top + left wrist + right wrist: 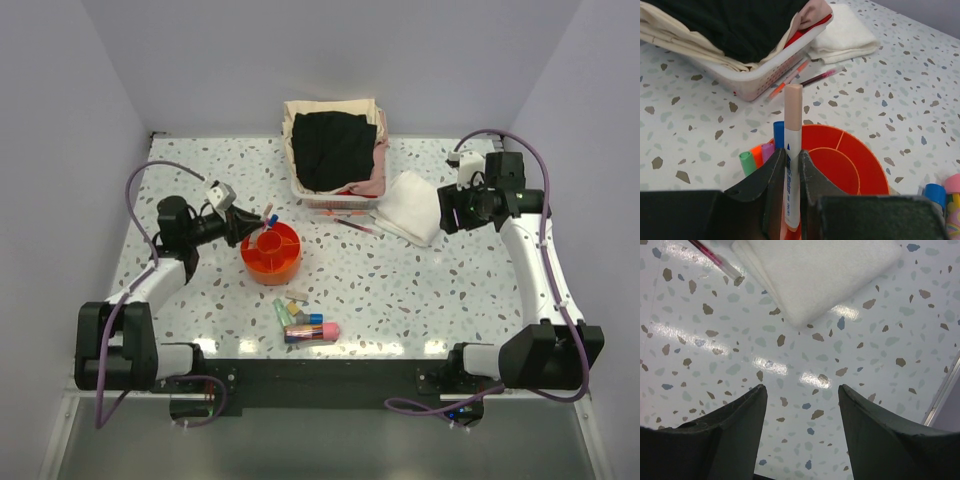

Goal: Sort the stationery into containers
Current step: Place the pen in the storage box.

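Note:
The white pen stands upright over the tray's section with the other markers. My left gripper moves down beside the markers' green and blue caps and opens next.
My left gripper (pixel 250 222) is shut on a white pen with a peach cap (pixel 792 140) and holds it upright at the left rim of the round orange tray (pixel 272 262). In the left wrist view the tray (pixel 865 165) holds green, orange, purple and blue markers (pixel 748 162) in its left compartment. Several loose stationery pieces (pixel 305 322) lie in front of the tray. Thin pens (pixel 352 219) lie beside the basket. My right gripper (pixel 801 390) is open and empty above bare table, next to the folded white cloth (pixel 820 275).
A white basket of dark and pink clothes (pixel 333 150) stands at the back centre. The folded cloth (pixel 412 207) lies to its right. A red pen (pixel 710 252) shows at the cloth's edge. Walls close the table on three sides.

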Controlling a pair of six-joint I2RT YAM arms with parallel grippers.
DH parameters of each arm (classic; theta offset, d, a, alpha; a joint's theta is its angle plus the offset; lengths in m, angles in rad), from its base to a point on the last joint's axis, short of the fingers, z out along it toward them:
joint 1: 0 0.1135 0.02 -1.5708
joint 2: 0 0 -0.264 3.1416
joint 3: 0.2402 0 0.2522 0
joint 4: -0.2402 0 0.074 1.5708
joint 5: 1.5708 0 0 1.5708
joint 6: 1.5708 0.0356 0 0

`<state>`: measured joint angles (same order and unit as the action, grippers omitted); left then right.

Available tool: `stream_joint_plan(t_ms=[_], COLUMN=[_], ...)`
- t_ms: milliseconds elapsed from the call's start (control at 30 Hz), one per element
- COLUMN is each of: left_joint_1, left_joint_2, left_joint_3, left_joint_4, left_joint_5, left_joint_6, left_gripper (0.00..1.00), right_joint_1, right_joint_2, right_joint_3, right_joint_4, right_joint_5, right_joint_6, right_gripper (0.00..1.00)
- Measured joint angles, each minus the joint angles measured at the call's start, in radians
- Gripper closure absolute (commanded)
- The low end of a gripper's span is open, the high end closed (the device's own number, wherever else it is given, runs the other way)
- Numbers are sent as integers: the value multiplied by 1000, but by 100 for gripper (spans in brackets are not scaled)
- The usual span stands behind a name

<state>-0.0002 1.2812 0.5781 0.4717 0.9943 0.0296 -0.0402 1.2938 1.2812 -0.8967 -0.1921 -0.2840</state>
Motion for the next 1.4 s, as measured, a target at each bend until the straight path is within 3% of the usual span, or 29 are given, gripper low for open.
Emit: stream_joint_plan(t_ms=[467, 867, 933, 1000, 1100, 1200, 1400], left_joint_1=[46, 53, 53, 53, 53, 54, 60], left_joint_2=[154, 116, 110, 109, 108, 100, 69], left_joint_3=[-18, -17, -17, -13, -8, -4, 69], left_joint_4=[5, -112, -130, -151, -183, -211, -244], left_joint_5=[-2, -2, -3, -4, -14, -32, -36], left_joint_6=[86, 190, 204, 218, 234, 251, 243], left_gripper=[100, 99, 95, 82, 70, 62, 54], right_joint_1=[0, 0, 0, 0, 0, 0, 0], right_joint_2=[0, 0, 0, 0, 0, -1, -16], right_joint_3=[-14, -30, -34, -37, -43, -48, -72], right_joint_4=[-3, -1, -1, -1, 0, 2, 8], right_joint_5=[0, 1, 0, 1, 1, 0, 0], right_joint_6=[-2, -2, -2, -2, -2, -2, -2], right_gripper=[37, 37, 37, 37, 37, 37, 37])
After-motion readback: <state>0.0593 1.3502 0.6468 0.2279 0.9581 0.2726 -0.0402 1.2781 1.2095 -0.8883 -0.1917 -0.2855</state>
